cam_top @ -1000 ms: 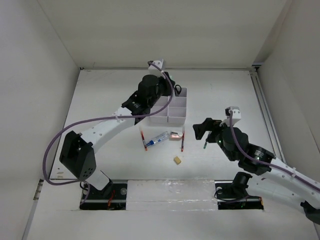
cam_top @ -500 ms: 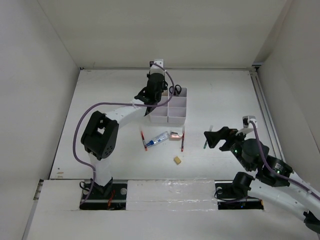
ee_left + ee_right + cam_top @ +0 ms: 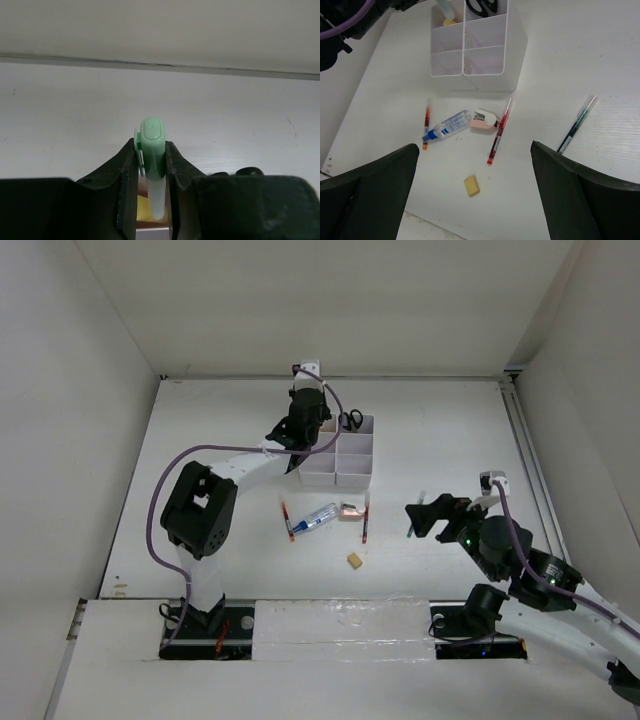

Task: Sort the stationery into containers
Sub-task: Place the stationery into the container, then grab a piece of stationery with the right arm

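Note:
The robot's right gripper will next move down and toward the right in the wrist view onto the dark pen's body, which lies below the gripper, clear of the other items.
My left gripper is shut on a pale green highlighter stick, held upright over the back-left compartment of the white organizer. A yellow item lies in that compartment, and black-handled scissors stand in the back-right one. My right gripper is open and empty, above the table to the right. Below it lie a yellow eraser, a red pen, a second red pen, a blue-white tube, a pink and white item and a dark pen.
The organizer's front compartments look empty. White walls close in the table at the back and on both sides. The loose items lie in a cluster in front of the organizer.
The left arm has swung down and stretched to the back, so its gripper now hangs over the organizer's back-left compartment. The right arm has drawn back to the right.

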`<state>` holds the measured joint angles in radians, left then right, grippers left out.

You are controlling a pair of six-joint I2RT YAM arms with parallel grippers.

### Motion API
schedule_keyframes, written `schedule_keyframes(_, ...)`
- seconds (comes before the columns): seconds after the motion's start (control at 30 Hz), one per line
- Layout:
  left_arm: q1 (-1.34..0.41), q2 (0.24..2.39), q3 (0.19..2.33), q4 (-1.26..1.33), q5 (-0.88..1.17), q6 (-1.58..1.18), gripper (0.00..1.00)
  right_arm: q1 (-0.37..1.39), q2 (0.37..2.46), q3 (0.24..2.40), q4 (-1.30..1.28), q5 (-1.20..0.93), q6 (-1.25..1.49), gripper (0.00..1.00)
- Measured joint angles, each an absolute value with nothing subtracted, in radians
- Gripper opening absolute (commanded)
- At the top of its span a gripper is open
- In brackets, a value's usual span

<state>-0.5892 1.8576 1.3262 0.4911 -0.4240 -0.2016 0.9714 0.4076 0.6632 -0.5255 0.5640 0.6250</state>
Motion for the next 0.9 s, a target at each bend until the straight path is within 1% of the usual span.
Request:
schedule_keyframes(0.1, -0.589, 1.858, 1.298, 0.495, -0.414, -0.214, 0.16, 0.971, 0.414, 0.663, -0.525, 0.564, 0.625, 1.00)
schedule_keyframes(0.13, -0.589, 1.858, 1.290, 0.497, -0.409, -0.218, 0.33, 0.971, 0.417, 0.663, -0.525, 0.564, 0.625, 1.00)
schedule_keyframes(0.17, -0.589, 1.858, 1.281, 0.497, -0.403, -0.220, 0.44, 0.971, 0.421, 0.663, -0.524, 0.564, 0.625, 1.00)
schedule_keyframes(0.27, -0.589, 1.858, 1.261, 0.503, -0.381, -0.229, 0.73, 0.971, 0.455, 0.664, -0.524, 0.566, 0.626, 1.00)
schedule_keyframes(0.3, -0.589, 1.858, 1.256, 0.505, -0.373, -0.233, 0.87, 0.971, 0.473, 0.664, -0.524, 0.567, 0.627, 1.00)
schedule_keyframes(0.4, -0.589, 1.849, 1.250, 0.490, -0.358, -0.256, 1.00, 0.973, 0.572, 0.689, -0.543, 0.593, 0.657, 1.00)
schedule_keyframes(0.5, -0.590, 1.800, 1.244, 0.441, -0.352, -0.279, 1.00, 0.970, 0.735, 0.757, -0.601, 0.646, 0.731, 1.00)
schedule_keyframes(0.6, -0.604, 1.698, 1.244, 0.358, -0.373, -0.305, 1.00, 0.933, 0.888, 0.830, -0.653, 0.680, 0.812, 1.00)
schedule_keyframes(0.73, -0.631, 1.547, 1.299, 0.194, -0.400, -0.364, 1.00, 0.819, 1.036, 0.872, -0.674, 0.669, 0.848, 1.00)
schedule_keyframes(0.9, -0.639, 1.360, 1.320, 0.023, -0.400, -0.450, 1.00, 0.694, 1.171, 0.881, -0.672, 0.627, 0.856, 0.95)
